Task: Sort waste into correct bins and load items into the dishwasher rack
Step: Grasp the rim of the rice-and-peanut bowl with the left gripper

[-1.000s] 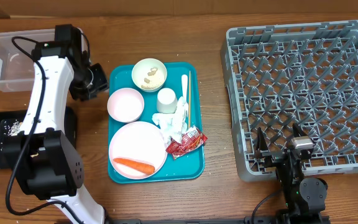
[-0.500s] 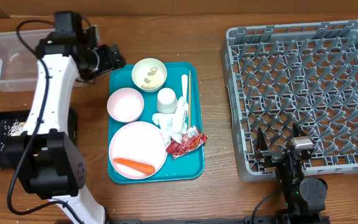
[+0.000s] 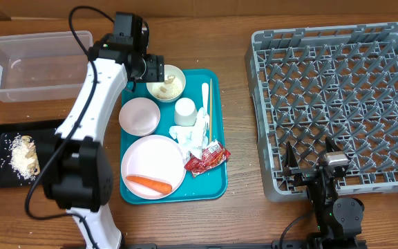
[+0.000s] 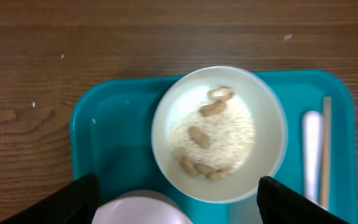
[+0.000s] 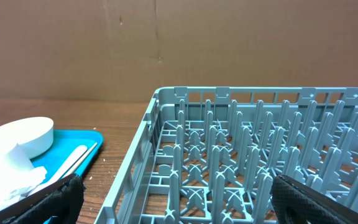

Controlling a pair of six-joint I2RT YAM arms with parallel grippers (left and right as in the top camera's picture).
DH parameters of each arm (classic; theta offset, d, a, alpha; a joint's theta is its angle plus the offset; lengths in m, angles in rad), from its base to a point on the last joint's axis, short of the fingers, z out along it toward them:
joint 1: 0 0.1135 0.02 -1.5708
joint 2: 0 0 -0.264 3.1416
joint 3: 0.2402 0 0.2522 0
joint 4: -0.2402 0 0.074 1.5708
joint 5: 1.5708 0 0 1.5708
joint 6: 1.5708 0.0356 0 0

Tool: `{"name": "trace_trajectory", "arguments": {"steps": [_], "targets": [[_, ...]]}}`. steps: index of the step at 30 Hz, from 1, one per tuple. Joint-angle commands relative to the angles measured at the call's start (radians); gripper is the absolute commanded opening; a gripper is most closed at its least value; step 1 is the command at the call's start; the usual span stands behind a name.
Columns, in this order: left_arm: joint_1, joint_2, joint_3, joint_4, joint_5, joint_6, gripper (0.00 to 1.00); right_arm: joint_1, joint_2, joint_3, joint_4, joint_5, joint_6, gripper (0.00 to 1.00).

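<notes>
My left gripper will first go down to the white bowl's rim facing the clear tub, so that one finger gets inside the bowl.
My left gripper [image 3: 156,69] is open and empty, hovering over the white bowl of rice and peanut shells [image 3: 166,83] at the back of the teal serving tray [image 3: 216,187]. In the left wrist view the bowl [image 4: 219,134] lies between my open fingers [image 4: 179,202]. On the tray are a pink bowl [image 3: 139,115], a white cup [image 3: 185,111], crumpled napkins [image 3: 193,135], a red wrapper [image 3: 206,159], a fork [image 3: 204,97], chopsticks [image 3: 211,107] and a plate [image 3: 152,159] holding the carrot [image 3: 148,184]. My right gripper [image 3: 313,162] is open at the front left edge of the grey rack [image 3: 337,104].
The clear tub [image 3: 33,66] stands at the back left. The black tray [image 3: 2,159] at the front left holds rice. In the right wrist view the rack's pegs [image 5: 260,155] fill the right side and the teal tray [image 5: 86,140] lies to the left.
My left arm has swung right, from beside the clear tub to above the white bowl. The black tray with rice is now uncovered. The right arm has not moved.
</notes>
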Motion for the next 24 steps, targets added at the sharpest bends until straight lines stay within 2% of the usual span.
{"name": "trace_trajectory", "arguments": {"steps": [1, 6, 10, 13, 14, 15, 17, 24], "targets": [[0.015, 0.088, 0.014, -0.006, -0.049, 0.019, 0.82, -0.001, -0.007, -0.01, 0.006, -0.006, -0.001, 0.99], [0.013, 0.109, 0.014, 0.017, -0.027, 0.019, 0.82, -0.001, -0.007, -0.01, 0.006, -0.006, -0.001, 1.0], [0.013, 0.151, 0.014, 0.031, -0.009, 0.018, 0.73, -0.001, -0.007, -0.01, 0.006, -0.006, -0.001, 1.0], [0.012, 0.193, 0.014, 0.03, 0.026, 0.018, 0.72, -0.001, -0.007, -0.01, 0.006, -0.006, -0.001, 1.0], [0.012, 0.207, 0.014, 0.03, 0.037, 0.019, 0.7, -0.001, -0.007, -0.01, 0.006, -0.006, -0.001, 1.0], [0.012, 0.225, 0.014, 0.029, 0.045, 0.019, 0.6, -0.001, -0.007, -0.01, 0.006, -0.006, -0.001, 1.0], [0.012, 0.232, 0.014, 0.03, 0.045, 0.019, 0.51, -0.001, -0.007, -0.01, 0.006, -0.006, -0.001, 1.0], [0.013, 0.223, 0.025, 0.039, -0.009, 0.023, 0.51, -0.001, -0.007, -0.01, 0.006, -0.006, -0.001, 1.0]]}}
